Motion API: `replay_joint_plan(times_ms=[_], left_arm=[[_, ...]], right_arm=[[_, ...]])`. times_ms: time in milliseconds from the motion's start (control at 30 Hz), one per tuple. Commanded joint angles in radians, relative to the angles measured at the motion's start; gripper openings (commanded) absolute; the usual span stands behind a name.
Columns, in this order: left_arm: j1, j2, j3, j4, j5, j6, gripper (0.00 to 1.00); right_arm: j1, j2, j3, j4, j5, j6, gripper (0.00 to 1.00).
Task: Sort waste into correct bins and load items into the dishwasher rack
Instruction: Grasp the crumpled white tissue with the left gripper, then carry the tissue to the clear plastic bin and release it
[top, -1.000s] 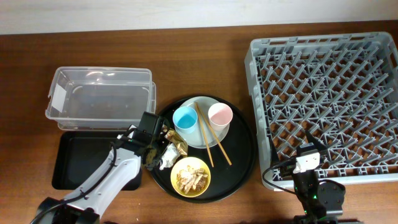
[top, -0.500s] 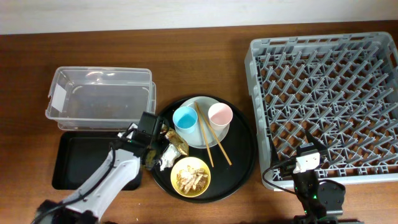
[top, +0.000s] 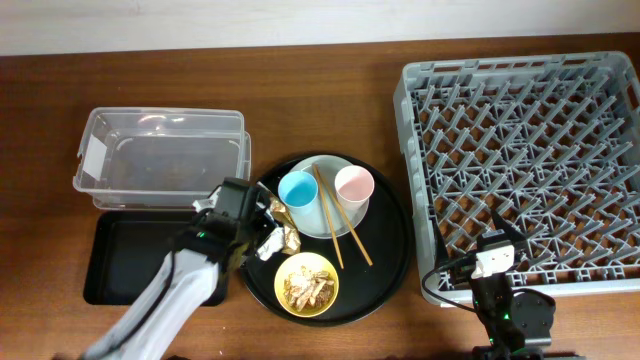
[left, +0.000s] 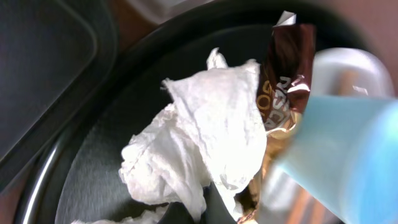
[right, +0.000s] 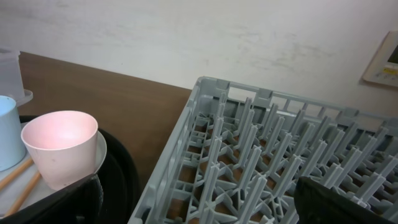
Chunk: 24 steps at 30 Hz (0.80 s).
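Observation:
My left gripper lifts off the round black tray and moves outward over the empty clear box (top: 164, 158) next, before it releases the tissue (top: 268, 243).
My left gripper (top: 252, 228) is shut on the crumpled white tissue (top: 268, 243) and holds it over the left side of the round black tray. In the left wrist view the tissue (left: 199, 143) is pinched between the fingers (left: 199, 213). The gold-brown wrapper (top: 286, 232) (left: 283, 81) lies right beside it. The light-blue cup (top: 298, 192), the pink cup (top: 353, 185) and the chopsticks (top: 338, 228) rest on the white plate (top: 322, 222). The yellow bowl (top: 306, 284) holds beige food scraps. My right gripper (top: 503, 236) (right: 205, 208) is open at the front edge of the grey rack (top: 530, 170).
The clear box (top: 160, 158) stands at the left, with the shallow black tray (top: 120, 258) in front of it. The round black tray (top: 388, 255) carries the dishes. The right wrist view shows the pink cup (right: 59, 146) and the rack (right: 280, 155).
My left gripper has risen and shifted slightly back with the tissue, lifting it away from the yellow bowl. The right arm has not moved.

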Motion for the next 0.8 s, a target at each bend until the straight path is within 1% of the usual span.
replay_joint_plan(times_ms=[0,100,167,200,267,300,367,433,500,567,600,700,733,767], left_arm=[[-0.005,-0.193,-0.002,-0.094,-0.043,0.051,0.00],[-0.005,-0.325,-0.002,-0.205,-0.068,0.053,0.00],[-0.005,-0.380,0.014,-0.219,-0.077,0.125,0.00],[-0.004,-0.392,0.056,-0.228,-0.111,0.184,0.00],[0.011,-0.369,0.177,-0.295,-0.193,0.253,0.00],[0.042,-0.335,0.253,-0.332,-0.226,0.287,0.00],[0.114,-0.258,0.368,-0.349,-0.243,0.340,0.00],[0.243,-0.126,0.482,-0.326,-0.243,0.358,0.00],[0.340,0.000,0.497,-0.257,-0.239,0.357,0.00],[0.394,0.112,0.497,-0.192,-0.238,0.357,0.00],[0.427,0.204,0.497,-0.132,-0.222,0.358,0.00],[0.463,0.375,0.497,-0.002,-0.142,0.358,0.00],[0.463,0.417,0.497,0.028,-0.129,0.358,0.01],[0.463,0.439,0.497,0.045,-0.129,0.358,0.05]], right_arm=[[0.005,-0.008,-0.006,-0.004,0.002,0.002,0.99],[0.005,-0.008,-0.006,-0.004,0.002,0.002,0.99],[0.005,-0.008,-0.006,-0.004,0.002,0.002,0.99],[0.005,-0.008,-0.006,-0.004,0.002,0.002,0.99],[0.006,-0.008,-0.006,-0.004,0.002,0.002,0.99],[0.006,-0.008,-0.006,-0.004,0.002,0.002,0.99],[0.005,-0.008,-0.006,-0.004,0.002,0.002,0.99],[0.005,-0.008,-0.006,-0.004,0.002,0.002,0.99],[0.005,-0.008,-0.006,-0.004,0.002,0.002,0.99],[0.005,-0.008,-0.006,-0.004,0.002,0.002,0.99],[0.005,-0.008,-0.006,-0.004,0.002,0.002,0.99],[0.005,-0.008,-0.006,-0.004,0.002,0.002,0.99],[0.005,-0.008,-0.006,-0.004,0.002,0.002,0.99],[0.005,-0.008,-0.006,-0.004,0.002,0.002,0.99]])
